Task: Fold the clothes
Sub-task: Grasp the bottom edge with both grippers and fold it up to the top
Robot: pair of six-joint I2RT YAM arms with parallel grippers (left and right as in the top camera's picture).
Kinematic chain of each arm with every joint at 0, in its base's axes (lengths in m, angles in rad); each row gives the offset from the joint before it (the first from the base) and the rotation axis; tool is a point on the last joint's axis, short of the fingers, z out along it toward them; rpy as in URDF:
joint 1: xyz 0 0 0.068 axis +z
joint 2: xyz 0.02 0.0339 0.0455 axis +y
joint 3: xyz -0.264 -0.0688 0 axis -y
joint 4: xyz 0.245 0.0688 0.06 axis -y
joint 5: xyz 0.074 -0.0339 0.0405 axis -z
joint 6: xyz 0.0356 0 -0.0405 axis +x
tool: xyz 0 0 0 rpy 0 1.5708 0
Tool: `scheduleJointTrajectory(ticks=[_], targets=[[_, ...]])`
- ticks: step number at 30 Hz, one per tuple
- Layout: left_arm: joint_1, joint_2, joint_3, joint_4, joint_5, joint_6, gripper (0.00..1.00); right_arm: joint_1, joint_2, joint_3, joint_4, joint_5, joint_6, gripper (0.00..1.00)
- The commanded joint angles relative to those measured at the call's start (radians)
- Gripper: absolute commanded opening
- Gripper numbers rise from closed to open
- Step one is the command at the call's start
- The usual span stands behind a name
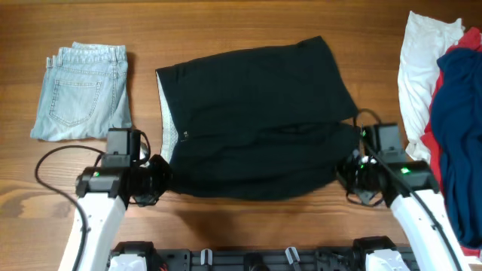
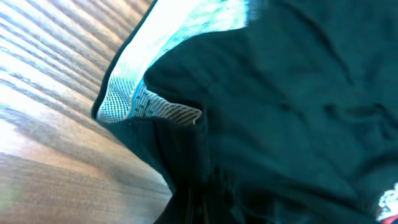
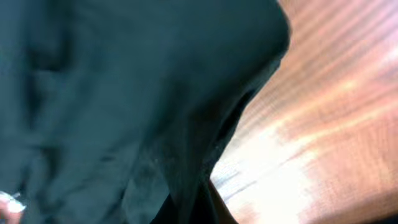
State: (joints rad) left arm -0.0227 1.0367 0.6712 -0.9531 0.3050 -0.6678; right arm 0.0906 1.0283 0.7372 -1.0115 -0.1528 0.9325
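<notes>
My left gripper is going to move up, carry the near corner of the garment outward over the garment's far corner by the denim [image 1: 167,76], and let go of it, since the black garment [image 1: 256,113] is still spread out.
A large black garment [image 1: 256,113] lies spread in the middle of the wooden table, its pale mesh waistband lining [image 1: 167,120] showing along its left edge. My left gripper [image 1: 160,179] is at the garment's near left corner and my right gripper [image 1: 348,175] is at its near right corner. In the left wrist view the black cloth [image 2: 298,93] and lining [image 2: 143,99] bunch up into the jaws [image 2: 199,211]. In the right wrist view the black cloth [image 3: 93,93] gathers into the jaws [image 3: 199,211]. The fingers are hidden in dark fabric; both look shut on it.
A folded light-blue denim piece [image 1: 83,90] lies at the far left. A pile of white [image 1: 418,68], red [image 1: 431,147] and navy [image 1: 459,128] clothes lies along the right edge, close to my right arm. Cables trail beside both arms.
</notes>
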Motion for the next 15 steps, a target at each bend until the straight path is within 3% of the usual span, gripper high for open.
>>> scheduleJointTrajectory(ticks=[1,6,10,15], targets=[[0.008,-0.078,0.097,-0.029,-0.029,0.037,0.04,0.003,0.003,0.139,-0.053,0.079,-0.222,0.04],[0.008,-0.088,0.184,0.037,-0.114,0.036,0.04,0.003,0.096,0.270,-0.040,0.152,-0.363,0.04],[0.008,-0.085,0.185,0.203,-0.156,0.032,0.04,0.003,0.224,0.328,0.074,0.161,-0.488,0.04],[0.008,-0.045,0.185,0.436,-0.264,0.033,0.04,0.003,0.349,0.404,0.248,0.165,-0.519,0.04]])
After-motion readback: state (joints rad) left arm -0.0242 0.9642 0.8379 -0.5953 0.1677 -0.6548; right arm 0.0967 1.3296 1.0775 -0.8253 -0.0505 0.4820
